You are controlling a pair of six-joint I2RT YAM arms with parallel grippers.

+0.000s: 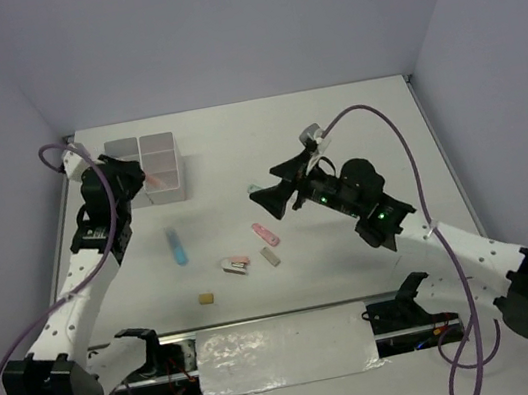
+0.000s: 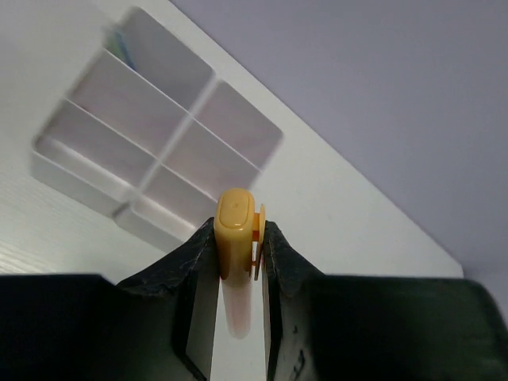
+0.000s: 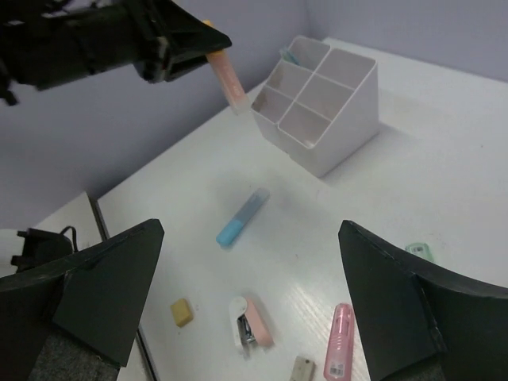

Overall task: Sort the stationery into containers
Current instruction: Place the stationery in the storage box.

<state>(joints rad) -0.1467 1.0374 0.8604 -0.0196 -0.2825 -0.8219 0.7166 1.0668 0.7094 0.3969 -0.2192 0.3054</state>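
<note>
My left gripper shifts to the left in the top view next and lowers into the box's empty middle section (image 2: 125, 105) beside the one holding something blue-green.
My left gripper (image 1: 138, 183) is shut on an orange-yellow highlighter (image 2: 236, 232) and holds it in the air just in front of the white six-compartment box (image 1: 159, 162). The highlighter also shows in the right wrist view (image 3: 225, 78). My right gripper (image 1: 273, 186) is open and empty, above the loose items. On the table lie a blue highlighter (image 1: 177, 244), a pink highlighter (image 1: 265, 234), a pink-and-white stapler-like piece (image 1: 236, 264), a tan block (image 1: 271, 256) and a small yellow eraser (image 1: 205, 297). A back compartment of the box (image 3: 317, 103) holds something blue-green (image 3: 290, 54).
A small green item (image 3: 419, 252) lies behind the pink highlighter (image 3: 340, 351), partly hidden under my right arm in the top view. Grey walls close the table at the back and both sides. A foil-covered strip (image 1: 285, 351) runs along the near edge between the arm bases.
</note>
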